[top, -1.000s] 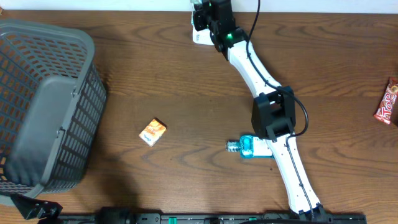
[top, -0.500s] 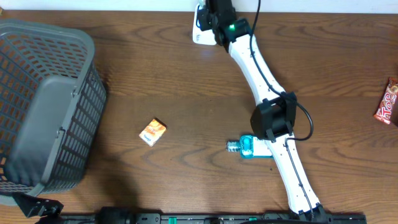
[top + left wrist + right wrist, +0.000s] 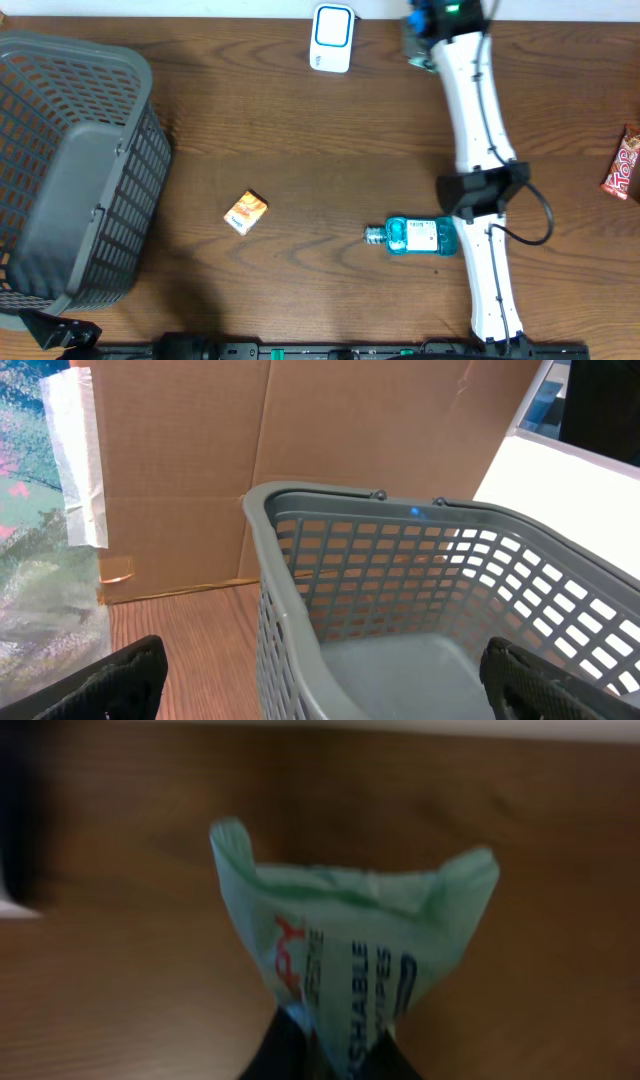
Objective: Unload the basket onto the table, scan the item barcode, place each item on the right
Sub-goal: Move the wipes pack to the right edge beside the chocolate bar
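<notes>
My right gripper will swing the packet [image 3: 417, 47] to its right in the overhead view, toward the clear tabletop by the candy bar at the right edge of the table. Then it will lower the packet and release it.
My right gripper [image 3: 335, 1055] is shut on the lower end of a pale green wipes packet [image 3: 350, 940], which fans out above the fingers, over the brown table. Seen from overhead, that gripper [image 3: 428, 22] is at the table's far edge, with the packet [image 3: 417, 47] under it, to the right of the white, blue-ringed scanner [image 3: 331, 38] and apart from it. No barcode shows on the packet. My left gripper [image 3: 320, 672] is open and holds nothing. Its dark fingertips [image 3: 125, 670] sit at the frame's lower corners, facing the grey basket [image 3: 300, 500].
A large grey basket [image 3: 70, 170] fills the left of the table. A small orange box [image 3: 245, 212] lies mid-table, and a blue mouthwash bottle [image 3: 420, 237] lies beside the right arm. A red candy bar [image 3: 622, 162] sits at the right edge. Cardboard stands behind the basket.
The right arm has swung to the right along the far edge, carrying the packet from over the scanner to a spot beside it. The scanner is now uncovered. The left gripper is unchanged.
</notes>
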